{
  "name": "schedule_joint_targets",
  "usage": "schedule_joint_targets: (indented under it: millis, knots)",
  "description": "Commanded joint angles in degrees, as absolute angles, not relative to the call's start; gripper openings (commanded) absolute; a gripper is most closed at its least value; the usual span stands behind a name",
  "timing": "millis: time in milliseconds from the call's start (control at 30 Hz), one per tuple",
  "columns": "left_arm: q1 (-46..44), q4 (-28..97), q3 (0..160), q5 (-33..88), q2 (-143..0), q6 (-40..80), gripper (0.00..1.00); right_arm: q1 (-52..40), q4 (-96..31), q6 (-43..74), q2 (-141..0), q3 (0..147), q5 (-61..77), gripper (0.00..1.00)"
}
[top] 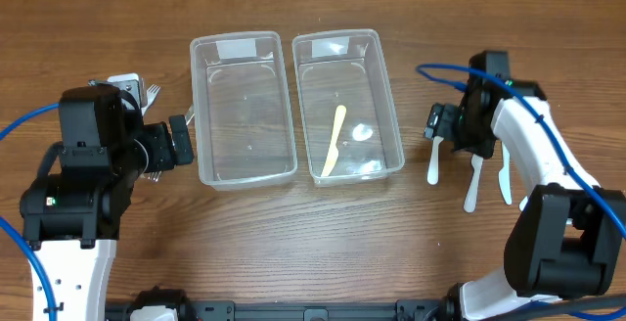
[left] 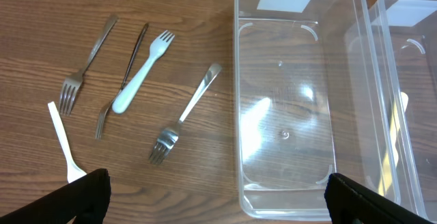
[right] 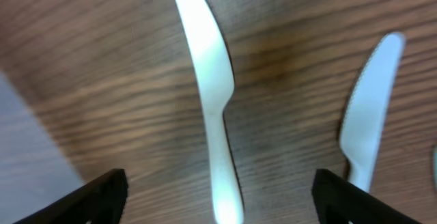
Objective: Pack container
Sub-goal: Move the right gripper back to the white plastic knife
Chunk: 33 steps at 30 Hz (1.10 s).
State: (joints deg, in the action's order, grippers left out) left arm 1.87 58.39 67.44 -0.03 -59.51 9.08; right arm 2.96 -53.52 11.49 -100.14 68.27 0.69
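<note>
Next, my right gripper will bring its open fingers down and back around the white plastic knife's handle (top: 433, 167) (right: 222, 173), then close, because it lies below and slightly back from the gripper.
Two clear plastic containers stand side by side mid-table. The left container (top: 245, 169) (left: 300, 203) is empty. The right container (top: 391, 115) holds a cream plastic knife (top: 335, 141). My left gripper (top: 176, 143) (left: 218, 200) is open and empty, just left of the left container, above the table. Several metal and white plastic forks (left: 140, 74) lie to its left, mostly hidden under the arm in the overhead view. My right gripper (top: 452, 133) (right: 222, 197) is open, low over a white plastic knife (right: 212, 115) (top: 433, 161) that lies between its fingers, not gripped.
At least three more white plastic utensils (top: 472, 186) (top: 505, 179) lie right of that knife; one is a second knife in the right wrist view (right: 369, 128). A metal fork (left: 184, 115) lies closest to the left container. Blue cables run along both arms.
</note>
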Motion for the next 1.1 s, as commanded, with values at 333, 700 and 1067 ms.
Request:
schedule_joint_targets:
  millis: [333,700,1067]
  knots:
    - [1.58,58.35,68.79,0.47,-59.72,9.87,1.0,3.22,-43.55,11.99,-101.21,56.18,-2.52,0.88]
    - [1.58,58.48,68.79,0.47,-59.72,9.87,1.0,2.94,-44.75,12.01,-103.66,56.21,-2.5,0.53]
    - [1.58,58.46,68.79,0.47,-59.72,9.87,1.0,2.63,-45.52,12.01,-103.66,56.21,-2.46,0.28]
